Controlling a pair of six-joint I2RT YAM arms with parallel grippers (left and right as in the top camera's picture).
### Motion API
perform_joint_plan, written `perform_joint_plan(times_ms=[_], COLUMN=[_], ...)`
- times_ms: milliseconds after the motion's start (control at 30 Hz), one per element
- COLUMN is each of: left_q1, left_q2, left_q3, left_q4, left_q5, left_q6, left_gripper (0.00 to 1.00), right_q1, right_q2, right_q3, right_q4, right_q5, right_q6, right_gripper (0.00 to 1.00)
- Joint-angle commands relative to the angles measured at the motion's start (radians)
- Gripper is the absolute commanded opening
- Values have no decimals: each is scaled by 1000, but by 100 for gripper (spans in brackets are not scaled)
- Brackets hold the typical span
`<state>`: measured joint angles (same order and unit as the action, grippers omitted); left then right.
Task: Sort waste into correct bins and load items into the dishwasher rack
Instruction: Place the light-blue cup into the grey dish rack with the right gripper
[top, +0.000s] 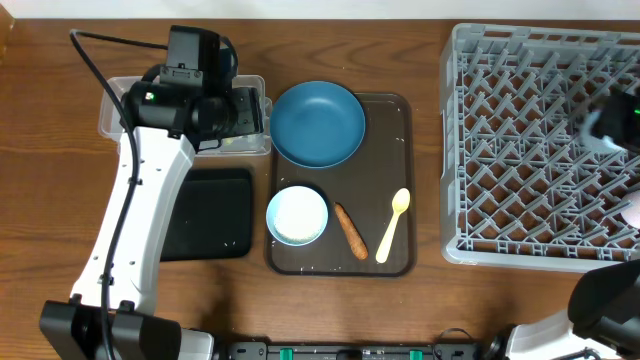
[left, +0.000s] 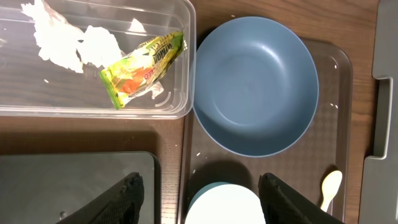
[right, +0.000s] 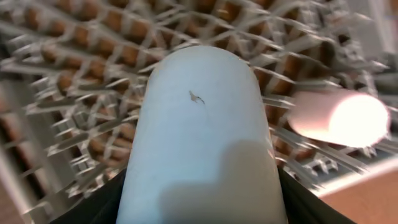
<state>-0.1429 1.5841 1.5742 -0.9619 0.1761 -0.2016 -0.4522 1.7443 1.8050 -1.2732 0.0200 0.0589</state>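
Note:
My right gripper moves the light-blue cup back and down among the rack's empty wires beside the pink cup (right: 339, 118) next, then opens.
My left gripper (left: 200, 182) is open and empty, high above the right end of the clear tub (left: 180, 37). The tub holds crumpled white tissue (left: 62, 40) and the yellow-green wrapper (left: 142, 65). The dark-blue bowl (top: 318, 123), white bowl (top: 297, 215), orange carrot stick (top: 350, 231) and pale yellow spoon (top: 393, 225) sit on the brown tray. My right gripper (right: 202, 193) is shut on the light-blue cup (right: 202, 124) over the grey rack (top: 530, 150). The pink cup (right: 339, 118) lies in the rack beside it.
The brown serving tray (top: 398, 110) lies between the bins and the rack. The black tray (top: 205, 213) lies in front of the clear tub (top: 115, 120). The left arm (top: 140, 210) stretches over the black tray's left side. The right gripper (top: 608, 120) is blurred at the frame's right edge.

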Motion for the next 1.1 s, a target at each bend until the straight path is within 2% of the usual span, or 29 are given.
perform_joint_plan(times_ms=[0, 300, 700, 767, 800, 900, 1067], left_q1=[3, 3, 3, 3, 3, 3, 3], left_q2=[4, 4, 4, 4, 4, 4, 4], left_q3=[-2, -2, -2, -2, -2, -2, -2], left_q4=[-3, -7, -10, -10, -10, -10, -10], left_q5=[-16, -16, -16, -16, -16, -16, -16], left_q6=[18, 18, 18, 18, 18, 18, 18], left_gripper=[62, 62, 62, 62, 62, 62, 63], right_q1=[-44, -105, -105, -105, -105, -105, -105], right_q2=[26, 134, 256, 267, 270, 270, 270], right_q3=[-14, -22, -22, -23, -23, -23, -22], right_q4=[-5, -26, -44, -48, -49, -52, -57], right_q5=[32, 36, 35, 32, 32, 26, -19], right_q6=[31, 32, 38, 38, 38, 38, 37], right_gripper=[34, 35, 35, 43, 54, 98, 99])
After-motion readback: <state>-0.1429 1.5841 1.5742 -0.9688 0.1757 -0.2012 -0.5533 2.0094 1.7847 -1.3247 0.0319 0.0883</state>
